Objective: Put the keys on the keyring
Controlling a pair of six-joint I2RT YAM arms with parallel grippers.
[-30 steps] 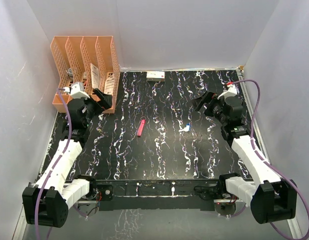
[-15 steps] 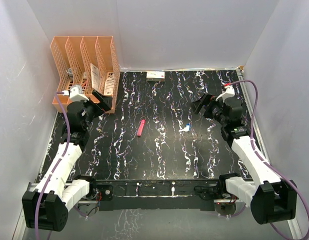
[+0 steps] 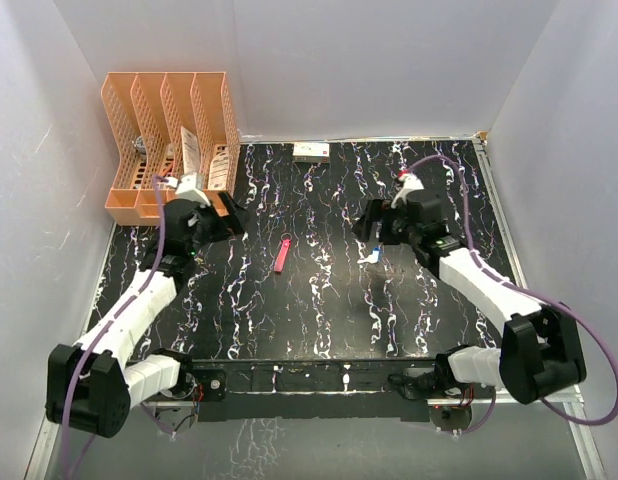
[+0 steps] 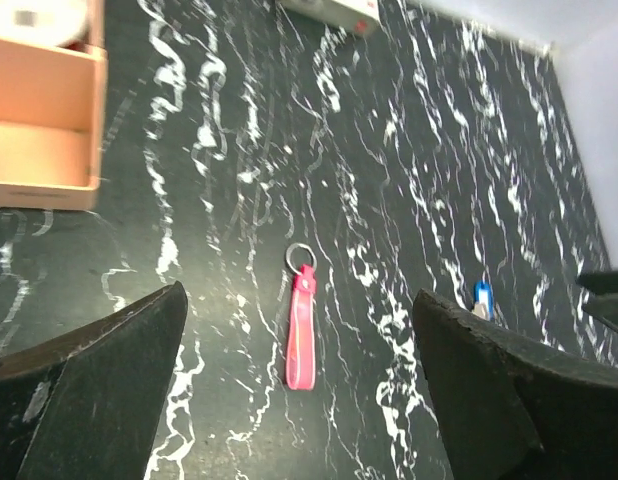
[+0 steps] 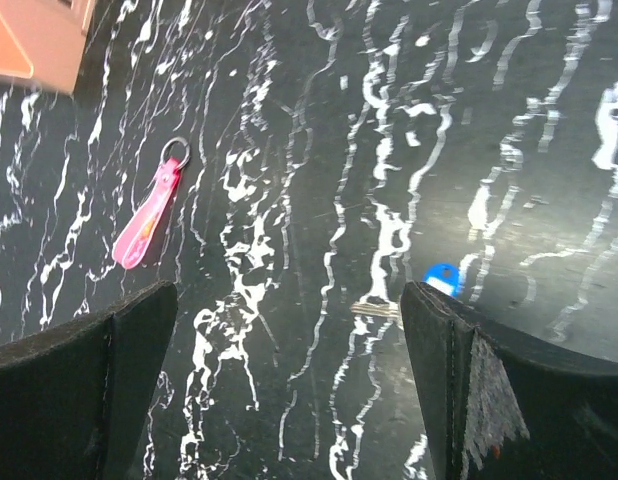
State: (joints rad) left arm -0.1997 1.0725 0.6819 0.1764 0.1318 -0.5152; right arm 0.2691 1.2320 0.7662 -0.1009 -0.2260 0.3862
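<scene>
Next, the left gripper moves down and to its right in the top view onto the near half of the keyring's strap, leaving the keyring's thin ring clear.
The keyring point(image 3: 281, 255), a pink-red strap with a thin ring at its far end, lies flat on the black marbled table left of centre. The keys point(image 3: 370, 256), one with a blue head and one whitish-silver, lie together right of centre. My left gripper point(image 3: 232, 215) is open and empty, hanging left of and behind the strap. The strap point(image 4: 301, 330) shows between its jaws in the left wrist view, with the blue key point(image 4: 481, 295) to the right. My right gripper point(image 3: 365, 226) is open and empty, just behind the keys. Its wrist view shows the blue key head point(image 5: 443, 277), the silver key point(image 5: 379, 310) and the strap point(image 5: 147, 220).
An orange file organizer point(image 3: 169, 130) stands at the back left, close behind my left gripper; it also shows in the left wrist view point(image 4: 39, 120). A small white box point(image 3: 311, 151) lies at the back edge. White walls enclose the table on three sides.
Both arms have swung inward over the table. My left gripper moved right toward the strap, and my right gripper moved left to just behind the keys. Strap and keys have not moved.
</scene>
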